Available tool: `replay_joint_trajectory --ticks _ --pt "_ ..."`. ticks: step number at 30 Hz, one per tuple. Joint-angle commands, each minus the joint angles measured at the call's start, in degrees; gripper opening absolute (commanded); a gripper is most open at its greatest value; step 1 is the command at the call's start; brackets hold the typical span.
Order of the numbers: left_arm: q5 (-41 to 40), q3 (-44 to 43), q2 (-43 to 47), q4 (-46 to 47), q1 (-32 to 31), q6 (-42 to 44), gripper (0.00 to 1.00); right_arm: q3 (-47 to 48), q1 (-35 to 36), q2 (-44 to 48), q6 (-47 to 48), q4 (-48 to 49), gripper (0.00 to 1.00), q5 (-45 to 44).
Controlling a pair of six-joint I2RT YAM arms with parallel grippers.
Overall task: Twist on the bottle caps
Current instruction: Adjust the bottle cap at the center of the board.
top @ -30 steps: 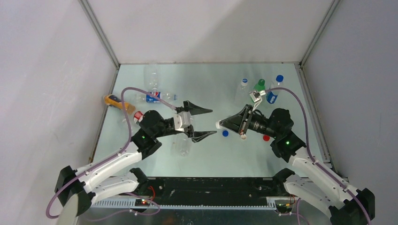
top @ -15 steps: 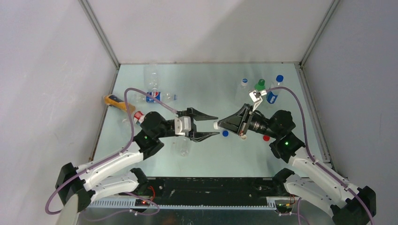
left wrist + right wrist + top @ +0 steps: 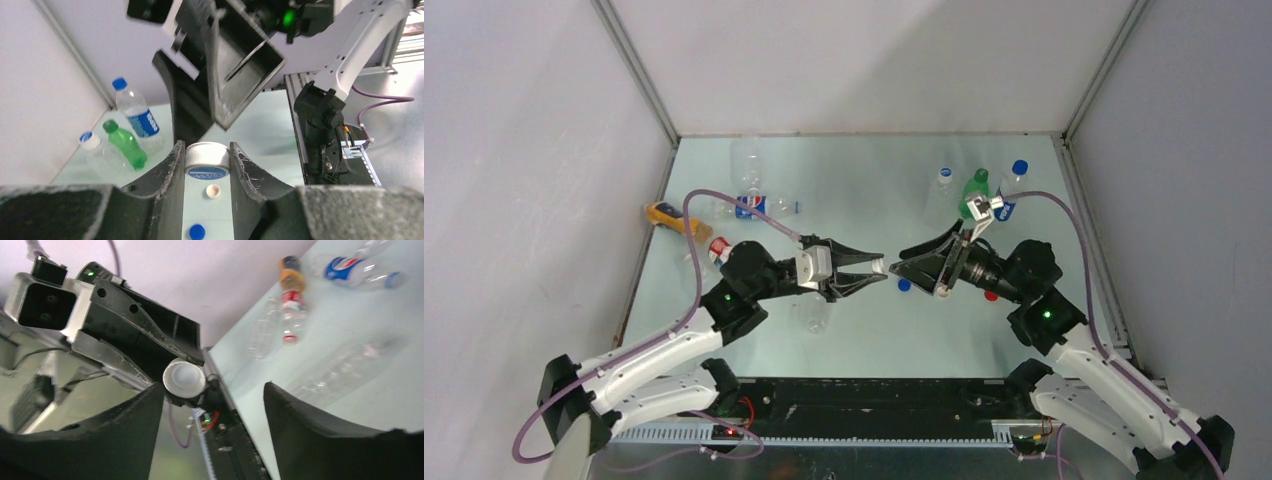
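My left gripper has the white bottle cap and next needs to tilt to point down and lower the cap onto the table beside the loose blue cap, because the table is bare there.
A white bottle cap [image 3: 207, 160] with a blue printed top sits pinched between the fingers of my left gripper [image 3: 206, 146], which is shut on it above the table middle. From above, the cap [image 3: 879, 266] shows at the tips of the left gripper [image 3: 876, 268]. My right gripper [image 3: 902, 265] faces it, open, with its jaws standing apart from the cap. The right wrist view has that cap [image 3: 184, 379] just beyond the open right gripper [image 3: 214, 387]. A clear uncapped bottle [image 3: 816, 310] lies under the left arm.
Loose blue cap [image 3: 904, 284], cream cap [image 3: 941, 293] and red cap [image 3: 991, 295] lie under the right gripper. A green bottle [image 3: 976, 190] and two blue-capped bottles [image 3: 1014, 190] stand back right. A blue-labelled bottle [image 3: 754, 207] and an orange bottle [image 3: 667, 215] lie back left.
The left gripper closed on the white cap while the right gripper, which had held it, opened and let it go. The right arm drew back slightly.
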State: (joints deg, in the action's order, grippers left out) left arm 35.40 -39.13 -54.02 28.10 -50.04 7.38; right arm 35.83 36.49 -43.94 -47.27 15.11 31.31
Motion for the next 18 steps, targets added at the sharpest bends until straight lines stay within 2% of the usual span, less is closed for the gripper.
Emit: replay_joint_trajectory --ticks 1,4,5,9,13,18 --pt "-9.59 -3.03 1.91 -11.65 -0.15 -1.86 0.26 3.29 -2.75 4.86 5.64 -14.51 0.80 -9.60" --pt "-16.33 -5.83 0.37 -23.90 -0.14 -4.80 0.26 6.12 -3.93 7.40 11.16 -26.75 0.87 -18.27" --pt "-19.53 -8.01 -1.54 -30.04 -0.21 -5.65 0.27 6.98 -4.33 8.22 12.16 -32.86 0.88 -22.73" --pt "-27.92 -15.05 -10.39 -44.55 -0.23 -12.16 0.28 12.51 -4.78 8.98 17.24 -47.92 0.89 -34.29" --pt "-31.47 -19.25 -19.75 -50.77 -0.72 -17.83 0.29 15.43 -4.82 9.20 19.20 -56.55 0.89 -43.07" --pt "-34.52 -25.79 -31.57 -55.23 -3.01 -20.84 0.29 16.15 -4.78 9.84 19.05 -60.89 0.89 -43.52"
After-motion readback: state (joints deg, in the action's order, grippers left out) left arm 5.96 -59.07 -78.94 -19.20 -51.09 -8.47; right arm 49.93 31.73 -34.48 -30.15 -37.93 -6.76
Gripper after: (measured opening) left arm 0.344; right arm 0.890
